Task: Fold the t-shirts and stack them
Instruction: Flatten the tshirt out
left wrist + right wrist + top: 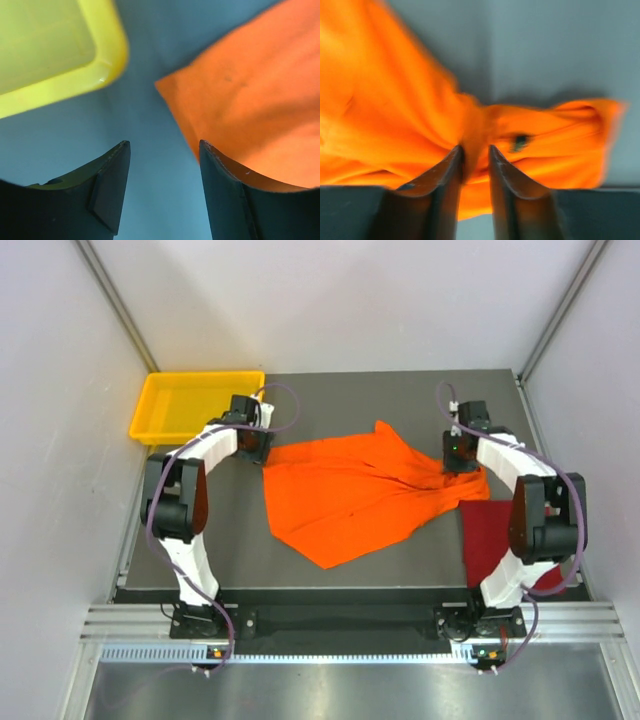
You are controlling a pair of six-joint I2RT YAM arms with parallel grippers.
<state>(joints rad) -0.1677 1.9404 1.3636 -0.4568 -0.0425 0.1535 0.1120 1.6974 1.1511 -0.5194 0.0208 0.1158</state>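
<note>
My right gripper will next rise outward and across off the heap of cloth, then go down onto a peak of orange cloth [382, 428] at the t-shirt's far edge.
The orange t-shirt [350, 495] lies spread and rumpled across the middle of the dark table, its right side gathered into a bunch. My right gripper [461, 466] is at that bunch. In the right wrist view its jaws [476, 148] stand narrowly open around a raised fold of the orange t-shirt [395, 115], which is blurred. My left gripper [262, 448] hovers at the shirt's back left corner, open and empty [165, 145], with the orange corner [260, 100] just beside its right finger. The dark red t-shirt [487, 535] lies flat by the right arm, partly hidden under it.
A yellow plastic tray [150, 405] stands at the back left corner of the table, close behind the left gripper; its rim [107, 65] shows in the left wrist view. White walls enclose the table on three sides.
</note>
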